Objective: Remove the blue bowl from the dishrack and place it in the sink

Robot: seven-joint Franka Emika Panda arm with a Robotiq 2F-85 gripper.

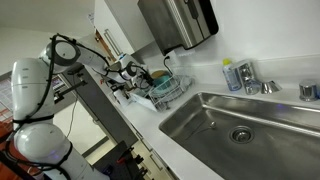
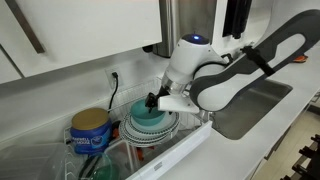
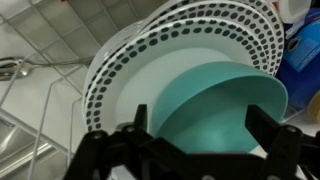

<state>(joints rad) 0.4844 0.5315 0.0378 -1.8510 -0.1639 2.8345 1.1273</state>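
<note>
The bowl's rim beside the plates is already between my gripper's open fingers, so next my gripper should stay almost where it is and close them on that rim.
The blue bowl (image 3: 215, 105) is teal and smooth and leans on its edge against white plates with dark dots (image 3: 170, 40) in the dishrack (image 2: 190, 135). It also shows in an exterior view (image 2: 150, 118). My gripper (image 3: 195, 125) is open, its two black fingers standing on either side of the bowl, close to it and not closed on it. In an exterior view the gripper (image 1: 128, 75) sits over the dishrack (image 1: 165, 92). The sink (image 1: 240, 125) is a large steel basin with a round drain and a faucet (image 1: 265, 85).
A blue and yellow can (image 2: 90, 130) stands beside the rack. A bottle (image 1: 232, 75) stands behind the sink. A paper towel dispenser (image 1: 180, 20) hangs on the wall above the rack. A wall outlet (image 2: 113, 78) is behind the rack.
</note>
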